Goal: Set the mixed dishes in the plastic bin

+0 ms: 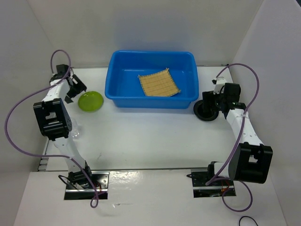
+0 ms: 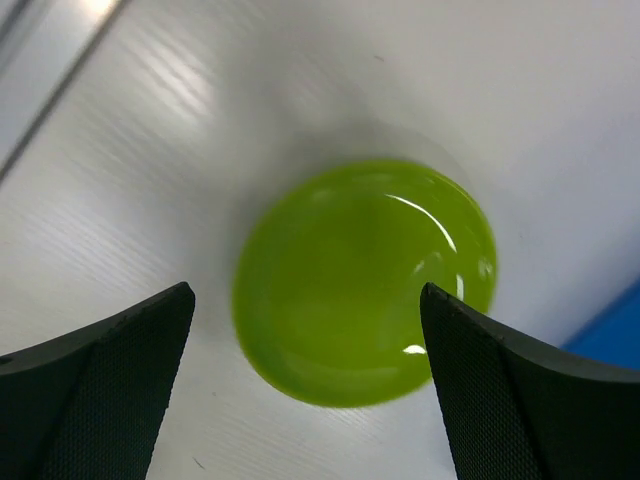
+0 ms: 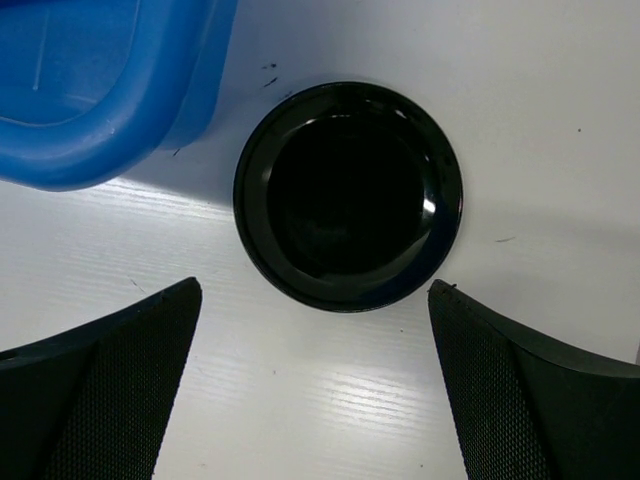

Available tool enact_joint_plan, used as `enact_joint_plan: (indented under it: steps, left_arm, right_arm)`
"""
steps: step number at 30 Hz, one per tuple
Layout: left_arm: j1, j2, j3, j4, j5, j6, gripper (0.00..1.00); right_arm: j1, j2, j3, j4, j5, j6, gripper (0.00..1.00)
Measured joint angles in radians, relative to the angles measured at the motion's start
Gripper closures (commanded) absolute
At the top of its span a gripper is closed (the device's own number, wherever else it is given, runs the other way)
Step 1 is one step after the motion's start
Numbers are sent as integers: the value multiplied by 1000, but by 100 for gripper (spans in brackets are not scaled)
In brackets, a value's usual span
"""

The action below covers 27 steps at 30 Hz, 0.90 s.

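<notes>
My left gripper needs to lower its open fingers around the lime-green plate's edge farthest from the bin, clear of the bin's side, because that edge of the plate is below my gripper.
The blue plastic bin (image 1: 123, 98) stands at the back middle with the tan woven mat (image 1: 159, 84) lying flat inside. The lime-green plate (image 1: 90, 101) sits on the table left of the bin. My left gripper (image 1: 76, 91) hovers at its left edge, open and empty; in the left wrist view the plate (image 2: 365, 280) lies between and beyond the gripper's (image 2: 305, 295) fingers. The black dish (image 1: 206, 111) sits by the bin's right front corner. My right gripper (image 1: 211, 100) is open above it; the right wrist view shows the dish (image 3: 348, 195) just ahead of the gripper (image 3: 315, 290).
A faint clear glass cup (image 1: 76, 132) seems to stand beside the left arm's elbow; the other cup is out of view. The bin's corner (image 3: 110, 110) is close to the black dish. White walls enclose the table on the left, back and right.
</notes>
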Motion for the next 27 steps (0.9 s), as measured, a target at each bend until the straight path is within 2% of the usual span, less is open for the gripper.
enact_joint_plan:
  steps: [4, 7, 20, 27]
  left_arm:
    - [106, 33, -18, 18, 34, -28, 0]
    - [143, 75, -31, 22, 53, -44, 0]
    - [121, 110, -26, 17, 93, -39, 3]
    - [126, 188, 113, -39, 111, -28, 3]
  right_arm:
    - [0, 24, 0, -12, -7, -4, 2]
    - [0, 26, 0, -18, -13, -6, 2]
    - [0, 32, 5, -29, -38, -18, 2]
    - [0, 51, 8, -34, -47, -25, 2]
